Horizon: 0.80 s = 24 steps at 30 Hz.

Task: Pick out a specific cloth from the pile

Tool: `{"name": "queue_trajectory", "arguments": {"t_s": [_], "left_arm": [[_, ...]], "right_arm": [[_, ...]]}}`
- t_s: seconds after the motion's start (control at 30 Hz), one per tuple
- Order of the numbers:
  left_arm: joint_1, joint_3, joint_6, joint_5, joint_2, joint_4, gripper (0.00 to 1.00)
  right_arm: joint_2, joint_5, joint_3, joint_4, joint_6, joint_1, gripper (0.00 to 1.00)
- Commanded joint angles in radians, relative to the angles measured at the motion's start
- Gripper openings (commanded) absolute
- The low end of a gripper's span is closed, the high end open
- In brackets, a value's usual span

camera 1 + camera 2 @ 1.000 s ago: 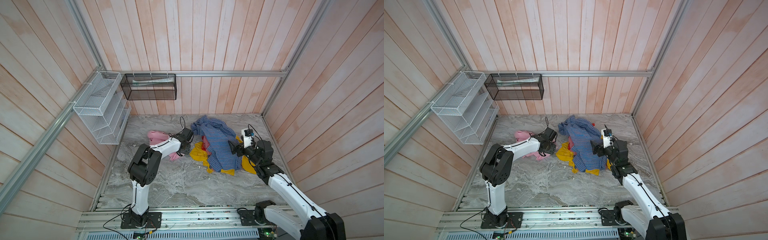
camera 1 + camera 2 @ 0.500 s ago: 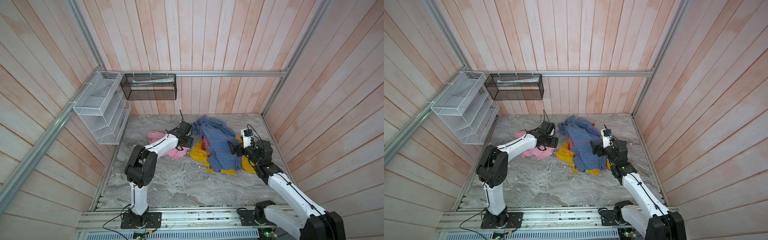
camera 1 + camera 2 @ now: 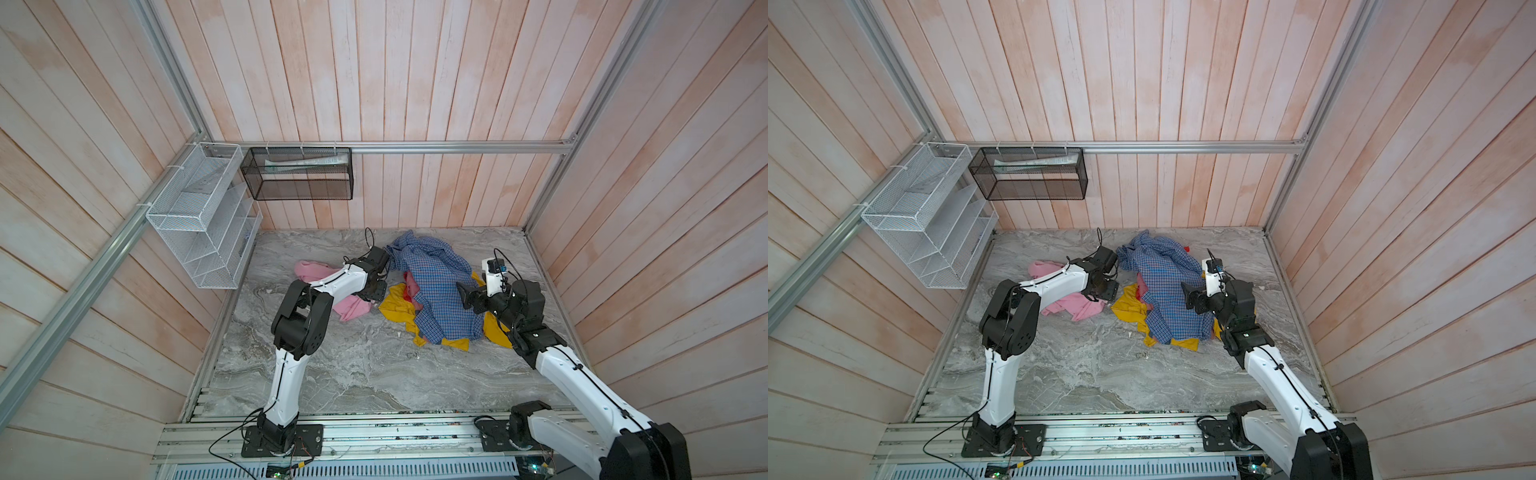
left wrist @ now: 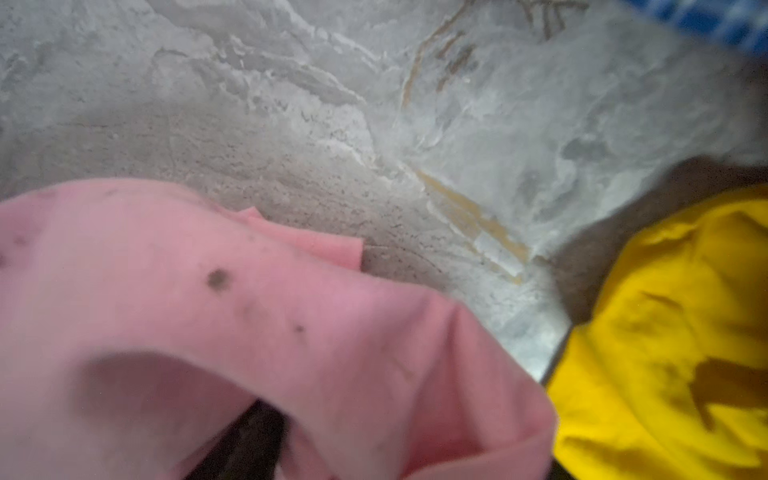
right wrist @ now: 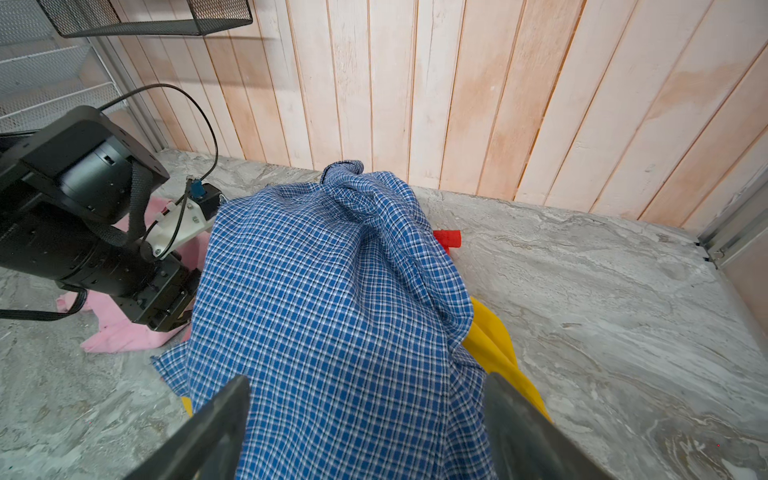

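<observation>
The yellow cloth [image 3: 397, 305] lies close beside my left gripper's fingers, so my left gripper will next move away from it and close on the fold of the pink cloth that hangs over those fingers.
The cloth [image 3: 351, 308] [image 3: 1077, 305], light pink with dark spots, lies on the marble just left of the pile. The pile is a blue checked shirt [image 3: 440, 291] [image 5: 332, 291] over a yellow cloth [image 3: 397, 305] [image 4: 665, 332], with a bit of red fabric [image 5: 448, 239] behind. My left gripper [image 3: 376, 289] [image 4: 399, 457] sits low at the cloth's right end, next to the yellow cloth. Its jaws stand wide and pink fabric [image 4: 208, 311] drapes over them. One dark finger [image 4: 245, 444] shows under it. My right gripper [image 3: 465, 295] [image 5: 370, 432] hovers open over the shirt.
A white wire rack [image 3: 203, 216] hangs on the left wall, and a black mesh basket [image 3: 299, 174] hangs on the back wall. Wooden walls close in the grey marble table [image 3: 353, 365] on three sides. Both arm bases stand along the front rail.
My left gripper drew back a little, then came forward and down toward the yellow cloth's edge. The pink cloth is still bunched on the table. The right arm has not moved.
</observation>
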Motion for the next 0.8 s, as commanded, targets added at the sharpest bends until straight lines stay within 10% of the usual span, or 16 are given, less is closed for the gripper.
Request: {"name": "queue_trajectory", "arguments": {"t_s": [0.0,0.57,0.77], "left_arm": [[0.002,-0.037,-0.027,-0.021,0.021,-0.038,0.73],[0.078,-0.185,-0.124,0.024,-0.054,0.106,0.01],[0.083,-0.275,-0.102,0.059,-0.165,0.206,0.0]], "right_arm": [[-0.006,0.012,0.025,-0.021,-0.011,0.001,0.88],[-0.044,0.062,0.017,-0.056,-0.016,-0.006,0.88],[-0.061,0.088,0.022,-0.057,-0.002,-0.009,0.89]]}}
